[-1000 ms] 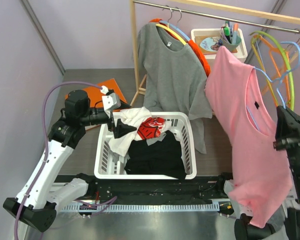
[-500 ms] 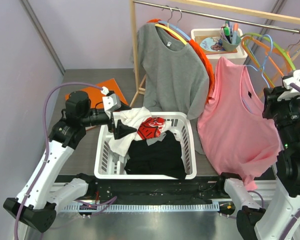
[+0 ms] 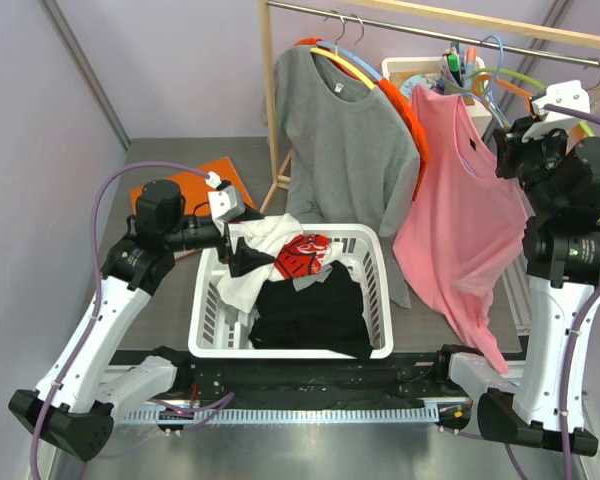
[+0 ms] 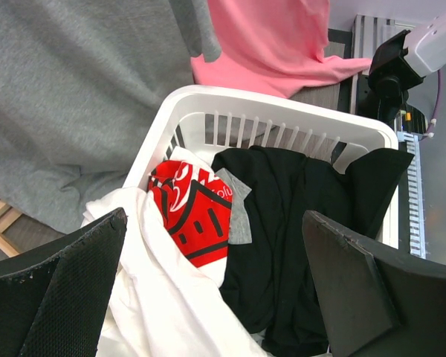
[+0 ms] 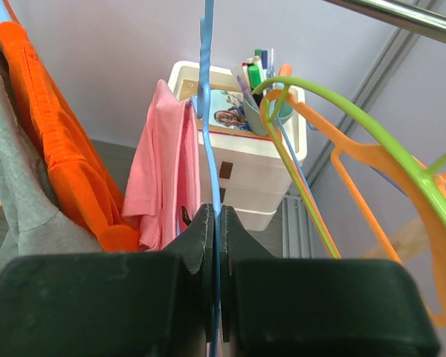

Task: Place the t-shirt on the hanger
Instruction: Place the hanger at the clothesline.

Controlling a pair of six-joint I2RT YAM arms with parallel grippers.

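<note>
My right gripper brings the hanger left in the top view and outward onto the bar [image 3: 408, 29] beside the orange garment next and releases it, as that part is bare.
The pink t-shirt [image 3: 450, 220] hangs on the thin light-blue hanger [image 3: 487, 60], high at the right just under the rail. My right gripper [image 3: 508, 140] holds that hanger up. In the right wrist view the jaws [image 5: 215, 216] are shut on the blue wire [image 5: 207, 89], with the pink t-shirt [image 5: 163, 171] bunched to its left and its small dark label showing. My left gripper [image 3: 242, 262] hovers over the left end of the basket. Its fingers [image 4: 215, 282] stand wide open and hold nothing. The pink hem [image 4: 267, 44] shows beyond the basket.
A grey shirt [image 3: 345, 140] hangs from the rail [image 3: 430, 30] left of the pink one, over an orange garment [image 5: 52, 126]. Lime-green [image 5: 372, 134] and orange [image 5: 372, 167] hangers hang at the right. The white basket [image 3: 380, 300] holds white, red-printed and black clothes. A white box [image 5: 260, 163] carries a pen cup.
My right arm has moved from the right edge toward the rail, carrying the hanger and pink t-shirt to the back and leftward. The left arm has stayed put.
</note>
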